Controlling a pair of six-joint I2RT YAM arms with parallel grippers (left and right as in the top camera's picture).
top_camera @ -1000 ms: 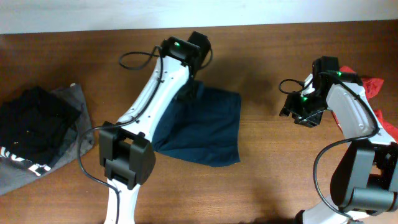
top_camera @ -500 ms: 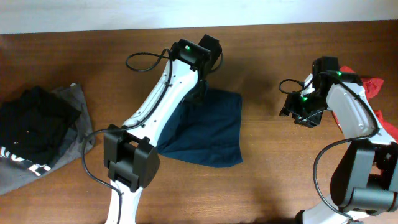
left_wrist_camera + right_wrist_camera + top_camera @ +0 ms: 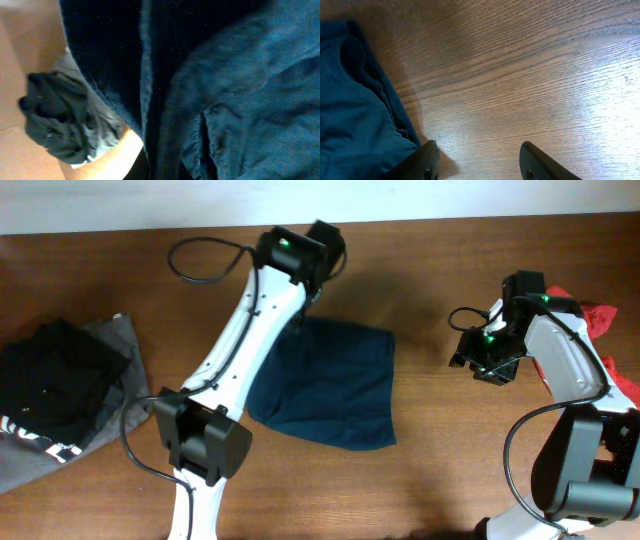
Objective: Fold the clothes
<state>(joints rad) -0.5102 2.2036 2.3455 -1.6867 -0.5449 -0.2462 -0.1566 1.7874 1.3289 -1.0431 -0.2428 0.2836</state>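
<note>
To the right of my left gripper in the overhead view lies the garment's opposite far corner (image 3: 385, 340), so I should carry the held cloth across to it and release.
A dark blue garment (image 3: 330, 385) lies spread on the wooden table in the overhead view. My left gripper (image 3: 303, 308) is at its far left corner, under the wrist, and seems shut on the cloth. In the left wrist view the blue garment (image 3: 230, 85) fills the frame close up and hides the fingers. My right gripper (image 3: 472, 358) is open and empty over bare wood, right of the garment. In the right wrist view its fingers (image 3: 482, 162) are spread, with the garment's edge (image 3: 355, 115) at the left.
A pile of black and grey clothes (image 3: 60, 395) lies at the left edge of the table; it also shows in the left wrist view (image 3: 55, 120). A red cloth (image 3: 600, 320) lies at the far right behind the right arm.
My left gripper moved mostly up. The blue garment shifted and spread a little to the right. The right arm has not moved.
</note>
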